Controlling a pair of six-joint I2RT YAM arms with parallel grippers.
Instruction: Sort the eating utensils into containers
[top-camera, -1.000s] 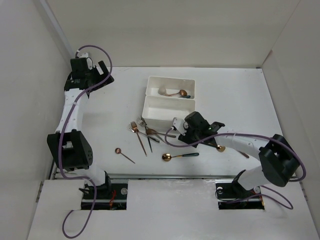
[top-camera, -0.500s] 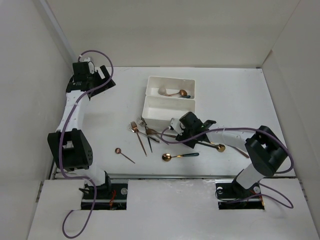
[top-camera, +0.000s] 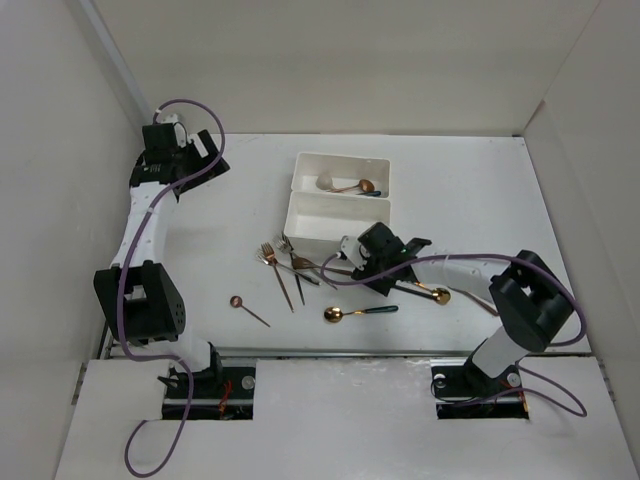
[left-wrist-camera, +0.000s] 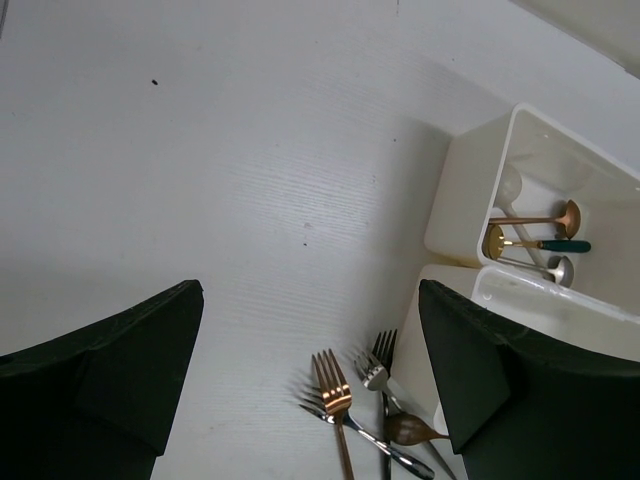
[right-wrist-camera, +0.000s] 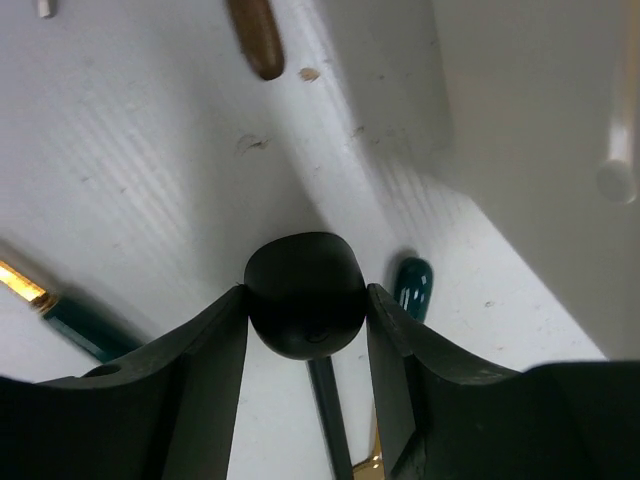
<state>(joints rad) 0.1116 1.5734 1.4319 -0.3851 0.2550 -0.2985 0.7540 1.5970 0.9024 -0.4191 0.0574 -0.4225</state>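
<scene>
The black spoon should next go up with the right gripper, outward past the near container and over the far container that holds spoons, where the gripper should release it.
In the right wrist view my right gripper (right-wrist-camera: 305, 310) is shut on the bowl of the black spoon (right-wrist-camera: 305, 290), one finger on each side. The spoon's dark handle runs back between the fingers. From above, the right gripper (top-camera: 366, 262) sits just in front of the near white container (top-camera: 335, 222). The far container (top-camera: 303, 172) holds spoons (top-camera: 352, 185). Copper and silver forks (top-camera: 290, 265) lie crossed left of the right gripper. My left gripper (top-camera: 188, 160) hangs open at the far left with nothing in it, and its view (left-wrist-camera: 310, 300) looks down on a copper fork (left-wrist-camera: 336, 385).
A copper spoon (top-camera: 248, 309) lies alone near the front left. A gold spoon with a green handle (top-camera: 358, 311) lies in front of the right gripper, another gold spoon (top-camera: 438, 295) to its right. White walls enclose the table. A green handle tip (right-wrist-camera: 412, 285) lies beside the right finger.
My right gripper has moved down a little, and its jaws have come in against the black spoon's bowl. The left arm has shifted only slightly.
</scene>
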